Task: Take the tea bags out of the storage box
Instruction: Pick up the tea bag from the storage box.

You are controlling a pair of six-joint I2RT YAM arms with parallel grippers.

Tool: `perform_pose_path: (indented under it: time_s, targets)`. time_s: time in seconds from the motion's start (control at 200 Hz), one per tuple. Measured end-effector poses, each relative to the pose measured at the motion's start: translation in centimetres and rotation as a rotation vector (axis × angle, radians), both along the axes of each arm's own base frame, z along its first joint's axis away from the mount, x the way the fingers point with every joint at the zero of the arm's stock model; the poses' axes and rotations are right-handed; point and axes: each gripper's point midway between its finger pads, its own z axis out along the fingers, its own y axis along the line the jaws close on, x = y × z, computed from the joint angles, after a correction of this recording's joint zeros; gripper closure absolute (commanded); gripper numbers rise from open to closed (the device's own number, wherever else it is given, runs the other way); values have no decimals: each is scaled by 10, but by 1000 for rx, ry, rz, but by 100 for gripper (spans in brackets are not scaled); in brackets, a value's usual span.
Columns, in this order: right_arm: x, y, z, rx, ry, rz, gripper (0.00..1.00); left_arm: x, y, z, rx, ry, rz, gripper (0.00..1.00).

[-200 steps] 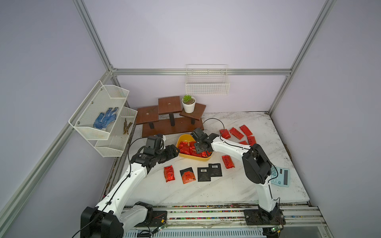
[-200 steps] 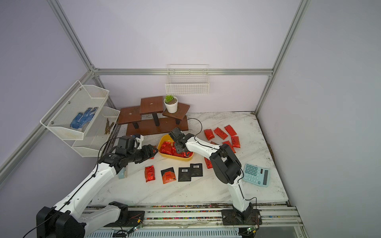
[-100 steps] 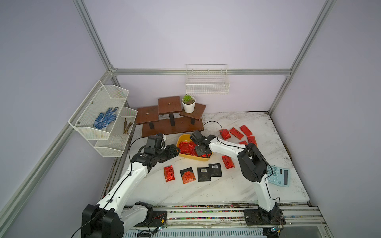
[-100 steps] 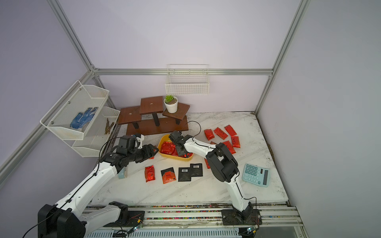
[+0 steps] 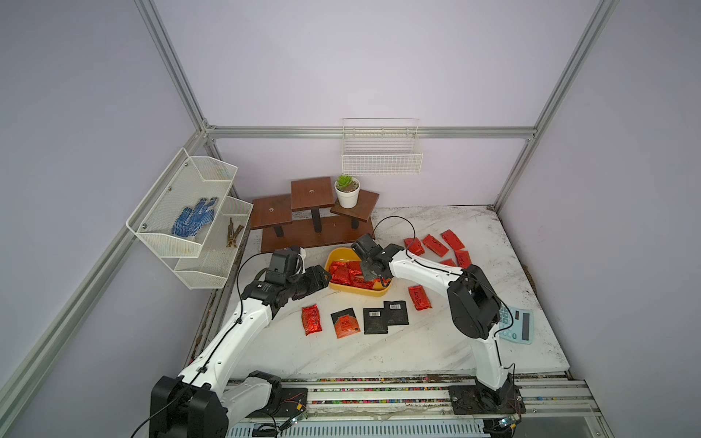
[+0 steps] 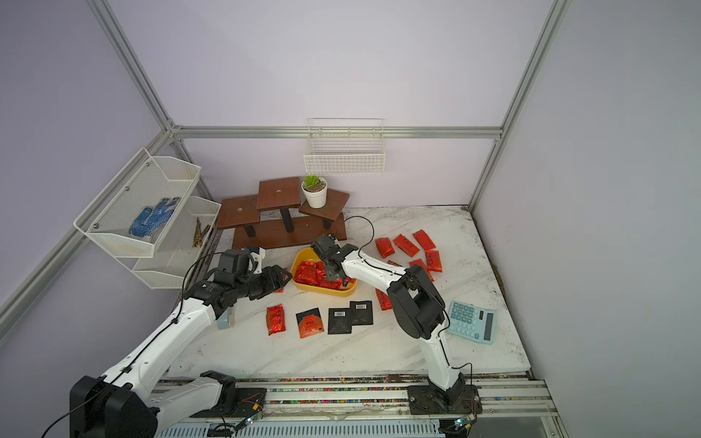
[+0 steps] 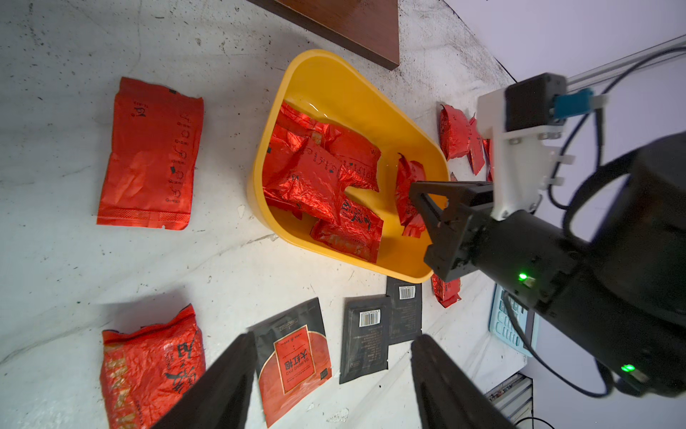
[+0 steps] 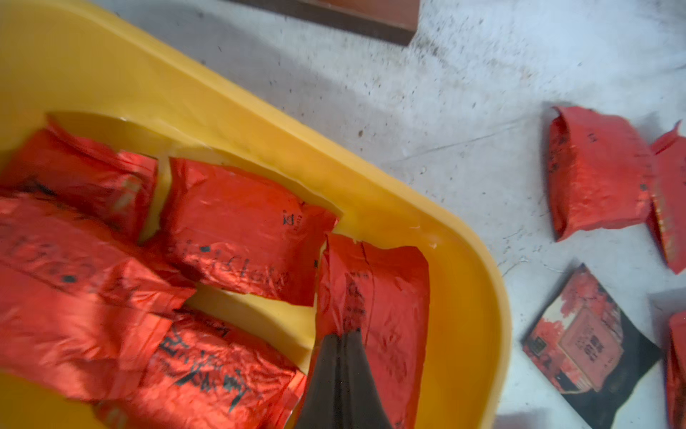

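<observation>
My right gripper will next lift clear and move across to the bare tabletop past the box's rim, between a red tea bag and the calculator. Then it will go down and let go.
The yellow storage box (image 5: 338, 253) (image 6: 303, 258) (image 7: 334, 74) (image 8: 260, 122) sits mid-table with several red foil tea bags (image 5: 347, 273) (image 7: 319, 178) inside. My right gripper (image 5: 379, 280) (image 6: 343, 282) (image 8: 343, 336) reaches into its right end, shut on one red tea bag (image 8: 375, 293) (image 7: 408, 193), which stands on edge. My left gripper (image 5: 322, 275) (image 6: 282, 278) (image 7: 333, 337) is open and holds nothing, just left of the box. More tea bags lie on the table: red ones (image 5: 436, 244) at the back right, a red one (image 5: 311, 319) and black sachets (image 5: 375, 320) in front.
A pale blue calculator (image 5: 517, 326) lies at the right front. A brown tiered wooden stand (image 5: 311, 212) with a potted plant (image 5: 347, 193) is behind the box. A white wire basket (image 5: 381, 159) hangs on the back wall, a mesh shelf (image 5: 189, 212) on the left.
My right gripper has closed from open onto a red tea bag at the right end of the box. The left arm has stayed put, still open.
</observation>
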Motion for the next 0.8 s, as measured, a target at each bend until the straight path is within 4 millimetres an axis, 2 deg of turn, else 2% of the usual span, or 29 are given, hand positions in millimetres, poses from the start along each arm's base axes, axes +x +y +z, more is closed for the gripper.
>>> perform_pose_path:
  time_s: [0.15,0.295,0.385,0.48,0.575,0.645,0.8]
  targets:
    - [0,-1,41,54,-66,-2,100,-2,-4,0,0,1,-13,31]
    - [0,-8,65,65,-113,-11,100,-4,-11,-2,1,8,-35,31]
    - [-5,-21,73,57,-128,-24,100,-5,-17,-5,3,19,-50,31]
    - [-15,-45,78,30,-141,-44,100,-5,-24,-5,4,26,-67,31]
    - [-26,-76,78,5,-151,-81,100,-3,-34,-2,-1,26,-87,31]
    - [-35,-101,70,-9,-150,-116,100,-1,-43,2,-7,14,-107,31]
    - [-52,-156,27,-56,-95,-206,100,4,-60,2,-11,9,-143,32]
